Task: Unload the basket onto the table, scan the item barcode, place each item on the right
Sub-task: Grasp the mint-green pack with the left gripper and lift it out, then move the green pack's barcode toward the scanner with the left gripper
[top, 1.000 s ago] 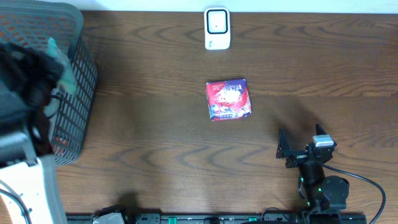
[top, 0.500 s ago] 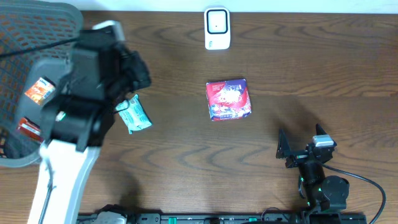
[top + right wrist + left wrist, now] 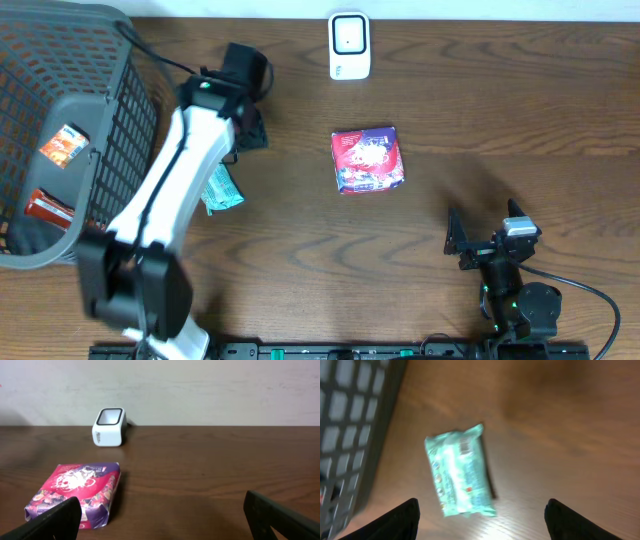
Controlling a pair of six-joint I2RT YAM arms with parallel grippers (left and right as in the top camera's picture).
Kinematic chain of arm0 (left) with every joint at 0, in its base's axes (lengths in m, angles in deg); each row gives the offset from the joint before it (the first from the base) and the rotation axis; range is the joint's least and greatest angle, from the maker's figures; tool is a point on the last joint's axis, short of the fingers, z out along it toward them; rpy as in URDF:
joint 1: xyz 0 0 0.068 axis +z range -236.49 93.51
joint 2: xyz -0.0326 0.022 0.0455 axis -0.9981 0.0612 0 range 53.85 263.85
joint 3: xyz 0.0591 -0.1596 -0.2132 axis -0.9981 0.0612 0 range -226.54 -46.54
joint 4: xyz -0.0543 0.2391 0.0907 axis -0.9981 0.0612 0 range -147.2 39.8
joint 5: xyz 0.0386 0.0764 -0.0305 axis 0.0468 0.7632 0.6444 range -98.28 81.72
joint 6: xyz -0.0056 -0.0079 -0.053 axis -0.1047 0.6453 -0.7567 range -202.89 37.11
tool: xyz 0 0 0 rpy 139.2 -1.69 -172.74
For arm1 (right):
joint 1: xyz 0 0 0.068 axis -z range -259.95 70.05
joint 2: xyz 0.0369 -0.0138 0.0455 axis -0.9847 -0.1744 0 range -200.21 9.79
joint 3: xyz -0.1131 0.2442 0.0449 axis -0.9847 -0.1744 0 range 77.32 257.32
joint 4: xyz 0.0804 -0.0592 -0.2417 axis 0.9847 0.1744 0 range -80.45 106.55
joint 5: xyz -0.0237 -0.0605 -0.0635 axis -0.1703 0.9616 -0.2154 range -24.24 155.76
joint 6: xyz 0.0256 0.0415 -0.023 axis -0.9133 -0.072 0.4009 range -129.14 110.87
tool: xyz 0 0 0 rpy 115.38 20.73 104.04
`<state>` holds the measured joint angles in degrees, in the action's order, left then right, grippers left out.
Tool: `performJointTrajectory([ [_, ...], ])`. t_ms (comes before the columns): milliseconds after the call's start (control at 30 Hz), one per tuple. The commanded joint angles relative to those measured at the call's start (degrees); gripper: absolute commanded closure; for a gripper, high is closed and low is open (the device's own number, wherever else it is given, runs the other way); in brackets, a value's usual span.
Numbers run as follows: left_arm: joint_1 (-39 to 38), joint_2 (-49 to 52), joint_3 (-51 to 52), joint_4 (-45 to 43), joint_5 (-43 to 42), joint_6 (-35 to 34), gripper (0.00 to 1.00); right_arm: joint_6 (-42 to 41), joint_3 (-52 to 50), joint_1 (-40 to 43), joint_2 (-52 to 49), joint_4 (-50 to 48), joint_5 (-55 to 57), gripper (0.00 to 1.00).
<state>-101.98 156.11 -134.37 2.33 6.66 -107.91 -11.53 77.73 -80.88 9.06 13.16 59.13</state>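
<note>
My open left gripper comes down onto the packet's middle (image 3: 218,181) (image 3: 458,470) next, beside the barcode patch, and closes. The patch sits near one end of the teal packet.
A teal packet (image 3: 460,477) lies flat on the wooden table beside the basket, a small barcode patch showing near its upper end. In the overhead view the teal packet (image 3: 222,188) is partly covered by my white left arm. My left gripper (image 3: 480,525) hangs above it, open and holding nothing; seen from overhead, the left gripper (image 3: 247,128) is just beyond the packet. A red and purple packet (image 3: 367,160) lies mid-table, with the white scanner (image 3: 349,45) at the far edge. My right gripper (image 3: 480,240) rests open at the front right, facing the red and purple packet (image 3: 75,492) and the scanner (image 3: 109,426).
A grey mesh basket (image 3: 130,120) stands at the left edge and holds red-orange packets (image 3: 62,143). The basket wall (image 3: 350,435) sits close to the left of the teal packet. A pale wall runs behind the table.
My left arm came out of the basket with the teal packet, set it on the table and opened its jaws, then came lower over the table by the packet. The right arm has not moved.
</note>
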Motion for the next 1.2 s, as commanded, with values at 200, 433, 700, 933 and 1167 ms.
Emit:
performJointTrajectory([
  [200, 0.3, 14.3, -0.5, 5.1, 6.8, -11.0, 0.19, -0.5, 0.0, -0.2, 0.2, 0.2, -0.3, 0.01],
  [433, 0.3, 20.0, -0.5, 5.0, 6.8, -12.8, 0.19, -0.5, 0.0, -0.2, 0.2, 0.2, -0.3, 0.01],
  [700, 2.5, 22.2, 0.6, 3.4, 6.5, -12.9, 0.20, -0.5, 0.0, -0.2, 0.2, 0.2, -0.3, 0.01],
  [933, 5.9, 22.2, 3.0, 1.6, -2.0, -11.0, 0.62, -0.5, 0.0, -0.2, 0.2, 0.2, -0.3, 0.01],
  [1167, 5.4, 20.7, 2.5, 1.9, -4.0, -7.6, 0.93, -0.5, 0.0, -0.2, 0.2, 0.2, -0.3, 0.01],
])
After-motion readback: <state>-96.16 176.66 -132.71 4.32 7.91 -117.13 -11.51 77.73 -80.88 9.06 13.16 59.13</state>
